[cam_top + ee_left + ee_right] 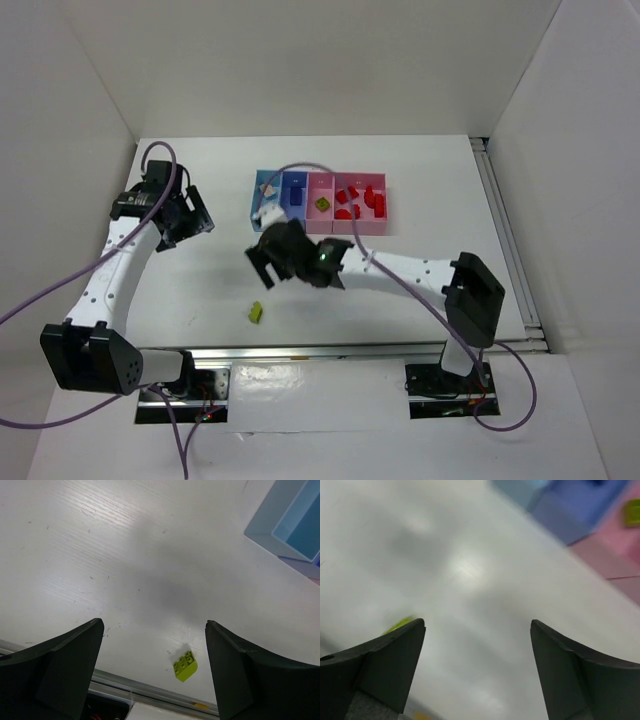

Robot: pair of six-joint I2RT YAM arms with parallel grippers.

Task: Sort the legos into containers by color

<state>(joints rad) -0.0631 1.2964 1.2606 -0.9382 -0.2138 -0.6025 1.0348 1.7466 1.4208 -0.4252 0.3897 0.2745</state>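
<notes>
Next, my right gripper moves down and back toward the front bar, onto the lime green lego [257, 312] [400, 624], because it lies loose atop the table outside the trays.
A lime green lego [257, 312] lies on the table near the front edge; it also shows in the left wrist view [185, 666] and, blurred, beside the left finger in the right wrist view [397, 625]. The joined trays hold a beige brick [268, 190] in the light blue tray [262, 208], a dark blue brick [297, 183] in the periwinkle tray [293, 205], another lime brick [322, 204] in the narrow pink tray [320, 220], and several red bricks [358, 198] in the wider pink tray [368, 226]. My right gripper [262, 268] is open and empty, up and right of the table brick. My left gripper [200, 215] is open and empty, left of the trays.
White walls enclose the table on three sides. A metal rail [330, 350] runs along the front edge just below the loose brick. Purple cables loop from both arms. The light blue tray's corner shows in the left wrist view [280, 525].
</notes>
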